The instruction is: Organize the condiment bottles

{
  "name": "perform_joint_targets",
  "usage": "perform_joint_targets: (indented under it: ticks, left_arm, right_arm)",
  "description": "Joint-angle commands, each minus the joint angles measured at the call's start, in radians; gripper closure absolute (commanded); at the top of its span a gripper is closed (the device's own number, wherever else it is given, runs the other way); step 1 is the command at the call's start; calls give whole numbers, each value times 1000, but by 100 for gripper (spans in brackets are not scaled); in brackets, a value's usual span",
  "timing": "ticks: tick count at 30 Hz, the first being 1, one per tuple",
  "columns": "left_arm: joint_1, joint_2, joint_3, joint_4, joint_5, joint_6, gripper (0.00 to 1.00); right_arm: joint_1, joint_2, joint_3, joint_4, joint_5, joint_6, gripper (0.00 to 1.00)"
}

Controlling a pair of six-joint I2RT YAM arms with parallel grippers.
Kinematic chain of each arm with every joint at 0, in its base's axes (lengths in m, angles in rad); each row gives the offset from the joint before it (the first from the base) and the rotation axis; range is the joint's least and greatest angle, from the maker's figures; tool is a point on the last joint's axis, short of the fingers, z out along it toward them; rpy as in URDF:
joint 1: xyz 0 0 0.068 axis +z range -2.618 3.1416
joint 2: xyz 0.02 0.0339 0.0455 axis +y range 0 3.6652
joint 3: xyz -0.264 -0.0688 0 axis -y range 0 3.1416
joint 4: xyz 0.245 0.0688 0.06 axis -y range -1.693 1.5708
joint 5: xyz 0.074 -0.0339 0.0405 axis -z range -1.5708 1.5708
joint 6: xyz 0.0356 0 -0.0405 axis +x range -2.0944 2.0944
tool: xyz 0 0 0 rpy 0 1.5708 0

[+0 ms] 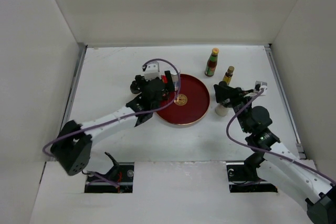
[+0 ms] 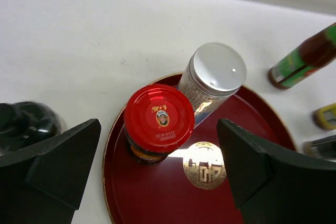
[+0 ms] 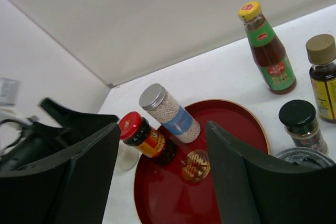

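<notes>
My left gripper goes left in the top view and lowers over the white jar's dark lid next, since the lid is still off the tray.
The round red tray [image 1: 195, 109] holds a red-lidded jar [image 2: 159, 119] and a silver-lidded jar [image 2: 215, 74], both upright near its far left rim. They also show in the right wrist view, the red-lidded jar [image 3: 142, 137] and the silver-lidded jar [image 3: 169, 113]. My left gripper [image 2: 157, 129] is open and empty above the tray, with the red-lidded jar between its fingers from above. My right gripper [image 3: 161, 129] is open and empty, just right of the tray. The red sauce bottle [image 1: 211, 62], the slim yellow-labelled bottle [image 1: 228, 75] and a black-capped jar [image 3: 302, 124] stand on the table right of the tray.
A pale jar with a clear lid [image 1: 221, 110] stands under my right gripper [image 1: 227, 95]. A dark rounded thing [image 2: 23, 121] sits left of the tray; I cannot tell what it is. White walls [image 1: 42, 77] enclose the table on three sides.
</notes>
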Motion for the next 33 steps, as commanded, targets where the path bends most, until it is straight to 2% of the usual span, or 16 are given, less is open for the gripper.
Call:
perform_joint_targets:
  ticks: [1, 3, 5, 8, 10, 12, 16, 18, 26, 33]
  left_arm:
    - [-13, -216, -74, 66, -52, 16, 5]
    - [-1, -322, -131, 29, -74, 6, 5]
    - [24, -391, -171, -34, -88, -6, 5]
    - [102, -418, -195, -138, -51, -41, 5]
    - [151, -395, -194, -166, 1, -55, 5]
    - [196, -331, -168, -180, 46, -53, 4]
    - [228, -213, -123, -159, 57, -50, 4]
    - [237, -162, -100, -140, 37, -49, 4]
    - [273, -44, -63, -100, 3, -49, 7]
    - [306, 19, -68, -71, 53, -61, 25]
  right_arm:
    - [29, -46, 34, 13, -20, -18, 27]
    - [54, -71, 42, 10, -42, -45, 30]
    - [92, -97, 51, 18, -101, -85, 38]
    - [167, -124, 59, 53, -224, -134, 56]
    - [219, -126, 56, 82, -260, -157, 58]
    - [236, -106, 50, 107, -261, -177, 54]
    - [239, -46, 56, 116, -260, -173, 30]
    - [239, -23, 59, 119, -260, -171, 23]
    - [238, -14, 60, 114, -254, -167, 19]
    - [230, -29, 56, 108, -214, -167, 19]
